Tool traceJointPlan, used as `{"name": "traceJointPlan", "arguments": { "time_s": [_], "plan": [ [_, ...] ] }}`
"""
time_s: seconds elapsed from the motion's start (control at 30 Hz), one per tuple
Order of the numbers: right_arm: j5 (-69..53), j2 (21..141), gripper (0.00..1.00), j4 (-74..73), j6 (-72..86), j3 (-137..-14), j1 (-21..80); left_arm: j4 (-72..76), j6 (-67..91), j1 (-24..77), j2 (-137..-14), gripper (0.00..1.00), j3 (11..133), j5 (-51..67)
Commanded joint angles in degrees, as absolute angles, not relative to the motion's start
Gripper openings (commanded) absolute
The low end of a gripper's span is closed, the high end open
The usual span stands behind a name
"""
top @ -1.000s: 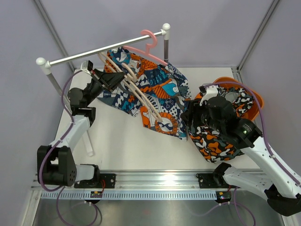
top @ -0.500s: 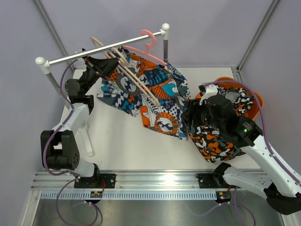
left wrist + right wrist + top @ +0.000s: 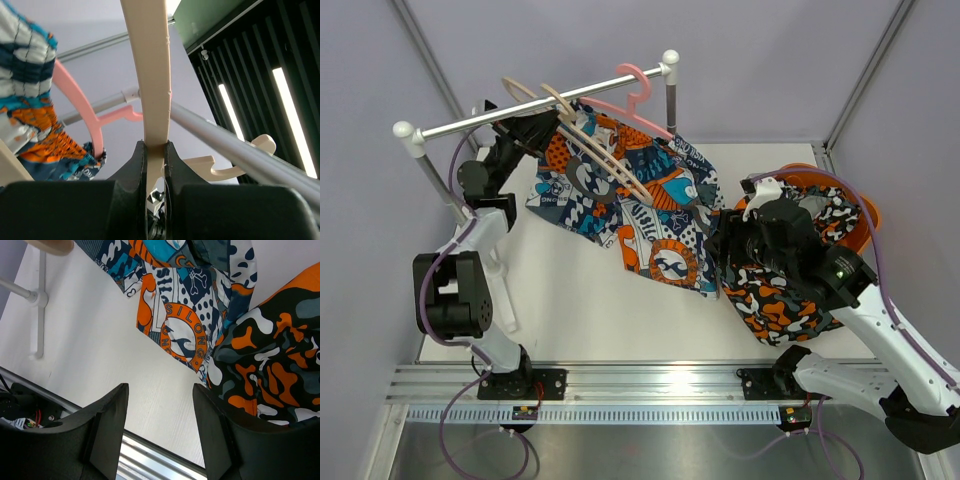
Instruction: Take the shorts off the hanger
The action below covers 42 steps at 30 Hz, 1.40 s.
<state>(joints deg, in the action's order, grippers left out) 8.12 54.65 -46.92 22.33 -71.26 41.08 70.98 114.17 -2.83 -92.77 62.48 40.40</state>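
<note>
The beige hanger (image 3: 605,163) is bare and its hook is up at the rack's bar (image 3: 520,103), so I will next shift my left gripper slightly along the bar, then lower and open it.
The blue, teal, orange and white print shorts (image 3: 645,205) drape from the rack down onto the table. A pink hanger (image 3: 638,100) hooked on the rail (image 3: 520,103) lies over them. My left gripper (image 3: 535,135) is shut on a beige wooden hanger (image 3: 595,155) and holds it up at the rail. In the left wrist view the gripper (image 3: 155,147) clamps the hanger's arm (image 3: 150,75). The camouflage shorts (image 3: 790,295) lie at the right, spilling from an orange basket (image 3: 865,210). My right gripper (image 3: 718,250) is open and empty between the two pairs; its view shows both (image 3: 185,315) (image 3: 270,350).
The rack's posts stand at the back left (image 3: 430,165) and back middle (image 3: 672,95). Its white foot (image 3: 37,300) lies on the table at the left. A second beige hanger hook (image 3: 245,152) sits by the rail. A metal rail (image 3: 650,385) runs along the near edge.
My left gripper has risen up and to the left, lifting the beige hangers from over the print shorts to the rail. The right arm has not moved.
</note>
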Motion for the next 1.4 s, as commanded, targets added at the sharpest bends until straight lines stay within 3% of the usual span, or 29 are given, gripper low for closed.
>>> {"name": "traceJointPlan", "arguments": {
  "time_s": [0.0,1.03,1.37],
  "plan": [
    [9.7,54.8,0.63,-47.5,21.3,-73.7,40.7,77.3,118.1,-4.4,-93.1,0.00,67.1,37.0],
    [8.5,55.9,0.62,-46.6,21.9,-73.0,40.7,81.6,124.5,-6.2,-96.3,0.00,62.7,31.4],
    [7.8,56.1,0.62,-45.7,22.3,-72.1,40.7,84.5,125.1,-6.1,-95.8,0.00,55.6,30.1]
  ]
}}
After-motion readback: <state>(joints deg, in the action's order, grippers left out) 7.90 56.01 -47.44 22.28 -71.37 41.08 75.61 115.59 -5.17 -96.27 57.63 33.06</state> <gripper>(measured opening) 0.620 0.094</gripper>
